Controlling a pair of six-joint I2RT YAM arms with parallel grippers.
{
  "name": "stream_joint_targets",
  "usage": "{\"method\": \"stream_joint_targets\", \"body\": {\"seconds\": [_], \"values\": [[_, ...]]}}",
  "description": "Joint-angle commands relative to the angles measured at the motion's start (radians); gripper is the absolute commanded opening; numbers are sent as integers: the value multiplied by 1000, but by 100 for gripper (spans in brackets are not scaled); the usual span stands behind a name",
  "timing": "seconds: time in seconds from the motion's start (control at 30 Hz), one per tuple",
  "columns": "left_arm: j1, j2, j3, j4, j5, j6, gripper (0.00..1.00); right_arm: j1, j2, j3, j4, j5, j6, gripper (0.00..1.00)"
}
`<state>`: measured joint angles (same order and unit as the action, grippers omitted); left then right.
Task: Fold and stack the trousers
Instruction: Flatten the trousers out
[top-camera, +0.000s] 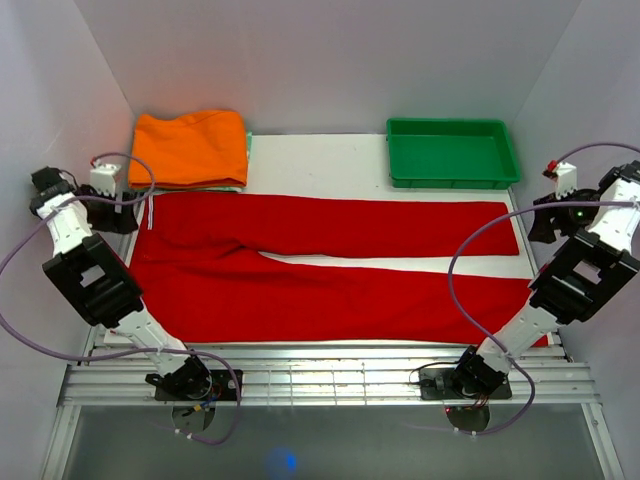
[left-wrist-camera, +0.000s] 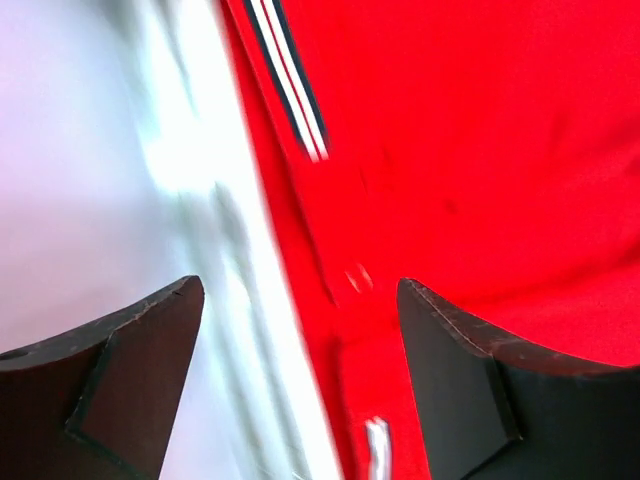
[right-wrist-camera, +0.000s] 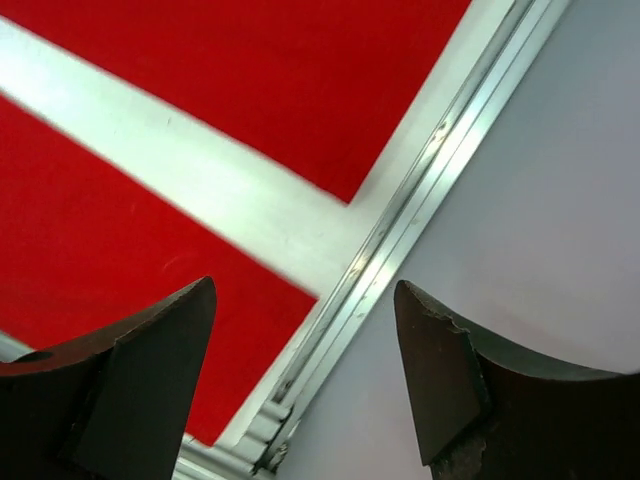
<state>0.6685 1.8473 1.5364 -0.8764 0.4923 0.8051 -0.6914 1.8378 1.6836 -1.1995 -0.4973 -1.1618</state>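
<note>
I will bring my left gripper outward and down, toward the right in the top view, onto the waist's far corner (top-camera: 162, 200), because the trousers (top-camera: 330, 270) still lie unfolded.
The red trousers (top-camera: 330, 270) lie flat across the table, waist to the left and both legs running right with a white gap between them. My left gripper (top-camera: 120, 216) hangs open at the waist's left edge. In the left wrist view its gripper (left-wrist-camera: 300, 290) straddles the fabric's edge, with red cloth (left-wrist-camera: 480, 150) and a white-and-dark striped band (left-wrist-camera: 290, 90) below, and nothing is held. My right gripper (top-camera: 545, 224) is open by the leg hems. In the right wrist view its gripper (right-wrist-camera: 303, 288) hovers over the table's rail, with the red legs (right-wrist-camera: 90, 250) to the left.
An orange folded garment (top-camera: 192, 148) sits at the back left on a pale green one. A green tray (top-camera: 452, 182) stands at the back right. The aluminium rail (right-wrist-camera: 420, 190) runs along the table's right edge, and grey walls close in on both sides.
</note>
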Motion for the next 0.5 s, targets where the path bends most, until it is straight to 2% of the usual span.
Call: {"method": "stream_joint_targets", "body": {"seconds": [0.0,0.1,0.2,0.33,0.4,0.47], "values": [[-24,-62,137,4,190,25,88,45,76,125,-34,-87,22,77],[-59,51,250,-3,218,-9,79,125,113,136,40,-41,100,73],[-98,165,356,16,229,-91,74,202,112,56,191,11,172,67],[-145,282,456,59,275,-110,72,279,130,-27,310,55,189,63],[-170,346,505,60,272,-86,72,311,158,-50,334,72,191,60],[-176,392,521,48,327,11,72,334,176,-67,347,94,180,59]]}}
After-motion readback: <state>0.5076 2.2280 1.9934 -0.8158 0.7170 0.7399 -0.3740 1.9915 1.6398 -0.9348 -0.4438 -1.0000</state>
